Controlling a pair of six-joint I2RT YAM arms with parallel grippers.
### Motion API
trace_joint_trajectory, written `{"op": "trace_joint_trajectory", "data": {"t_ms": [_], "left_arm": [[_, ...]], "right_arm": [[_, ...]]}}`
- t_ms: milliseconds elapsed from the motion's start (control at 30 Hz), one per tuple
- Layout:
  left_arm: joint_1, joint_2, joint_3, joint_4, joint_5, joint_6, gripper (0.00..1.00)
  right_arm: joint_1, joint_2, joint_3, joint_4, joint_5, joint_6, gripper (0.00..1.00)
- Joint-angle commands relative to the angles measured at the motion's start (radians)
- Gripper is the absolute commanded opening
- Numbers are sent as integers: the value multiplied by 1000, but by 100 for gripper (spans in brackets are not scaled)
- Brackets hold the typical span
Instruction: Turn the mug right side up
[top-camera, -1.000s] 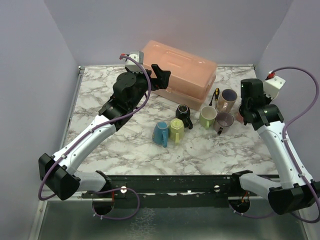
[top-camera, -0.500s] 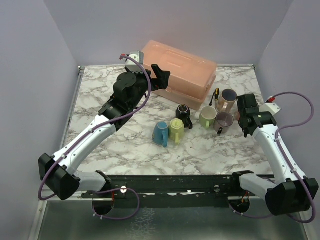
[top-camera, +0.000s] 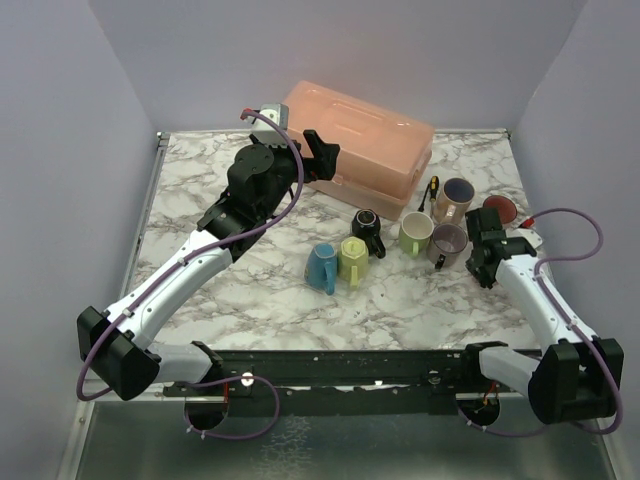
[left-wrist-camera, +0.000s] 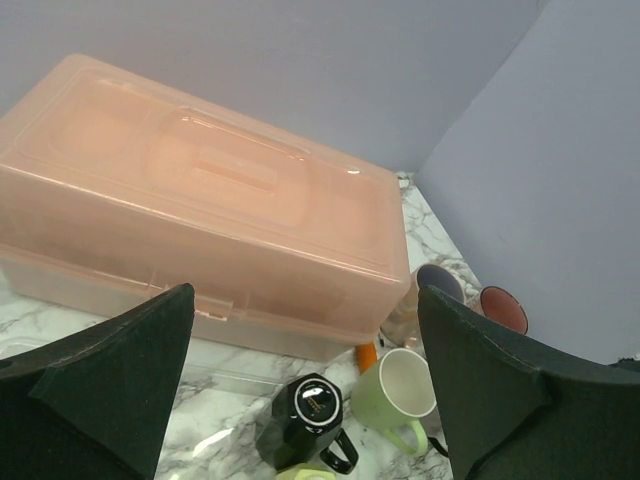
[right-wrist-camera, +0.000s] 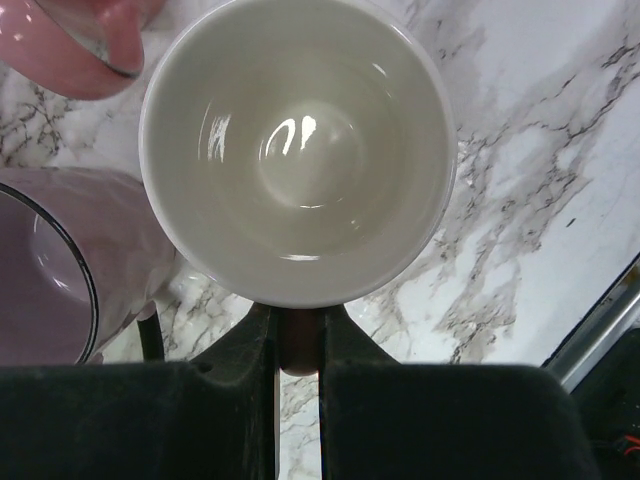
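My right gripper will lower toward the marble (top-camera: 465, 271) (right-wrist-camera: 192, 308) beside the lilac mug and let go of the mug's handle, because the mug is already held with its opening up and its white inside shows.
My right gripper (right-wrist-camera: 298, 352) is shut on the brown handle of a mug (right-wrist-camera: 300, 150) with a white inside. The mug stands mouth up on the marble table (right-wrist-camera: 520, 180). In the top view my right gripper (top-camera: 484, 250) sits low beside the lilac mug (top-camera: 447, 240) and hides the held mug. My left gripper (top-camera: 322, 150) is open and empty, held high by the pink storage box (top-camera: 360, 145), with its jaws wide apart in the left wrist view (left-wrist-camera: 305, 292). A black mug (top-camera: 366, 225) stands bottom up; it also shows in the left wrist view (left-wrist-camera: 310, 405).
A blue mug (top-camera: 322, 266) and a yellow mug (top-camera: 354, 258) lie mid-table. A green mug (top-camera: 415, 232), a beige mug (top-camera: 456, 195) and a red mug (top-camera: 497, 208) stand mouth up. A screwdriver (top-camera: 430, 190) lies by the box. A pink mug (right-wrist-camera: 80, 40) and the lilac mug (right-wrist-camera: 50, 270) crowd the held mug.
My right arm has come down from a raised pose and moved nearer, ending low by the lilac mug. The red mug behind it now shows. The left arm has not moved.
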Motion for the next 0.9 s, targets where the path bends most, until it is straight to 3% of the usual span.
{"op": "trace_joint_trajectory", "data": {"t_ms": [0, 500, 600, 667, 867], "left_arm": [[3, -6, -9, -19, -23, 17, 93], [3, -11, -14, -39, -28, 21, 93], [3, -9, -13, -44, -16, 31, 93], [4, -3, -13, -44, -10, 37, 94], [4, 15, -13, -93, -3, 35, 97]], "right_arm": [[-9, 19, -22, 132, -22, -30, 0], [-12, 105, -23, 225, -40, -116, 3], [-14, 104, -7, 208, -41, -118, 16], [-13, 100, 9, 188, -35, -118, 34], [-14, 69, 82, 122, -16, -118, 52]]}}
